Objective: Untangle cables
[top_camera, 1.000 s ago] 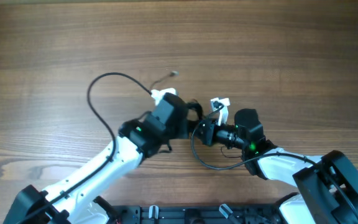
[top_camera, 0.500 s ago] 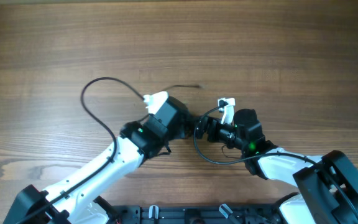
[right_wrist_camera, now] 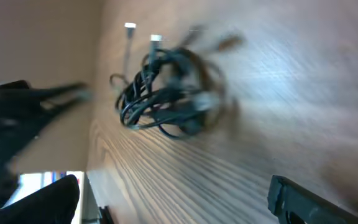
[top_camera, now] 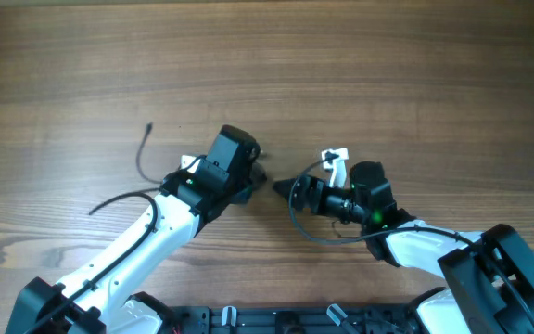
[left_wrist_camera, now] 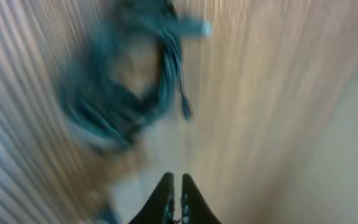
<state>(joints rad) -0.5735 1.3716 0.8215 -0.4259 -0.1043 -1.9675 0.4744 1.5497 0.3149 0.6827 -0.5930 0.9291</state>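
My left gripper shifts slightly over the clump (left_wrist_camera: 128, 84) next and spreads its fingers to grasp a strand, because the clump lies ahead of the closed fingers.
The cables (right_wrist_camera: 166, 93) lie as a small knotted clump of thin black cords on the wooden table, with two plug tips (right_wrist_camera: 129, 28) sticking out. The left wrist view shows the same clump (left_wrist_camera: 129, 93), blurred, ahead of my left gripper (left_wrist_camera: 174, 180). Its jaws are pressed together and I make out nothing between them. In the overhead view the left gripper (top_camera: 263, 176) points right toward my right gripper (top_camera: 295, 190); the clump between them is hard to make out. The right gripper (right_wrist_camera: 173, 202) is open wide, short of the clump, with nothing in it.
A thin black cord (top_camera: 143, 153) curves on the table to the left of the left arm; I cannot tell whether it belongs to the arm. Bare wood table (top_camera: 387, 74) surrounds both arms. A black frame (top_camera: 276, 320) runs along the near edge.
The right gripper opened from shut. The left arm moved slightly left, its gripper turning. The black cord beside it whipped from a wide loop out to the left.
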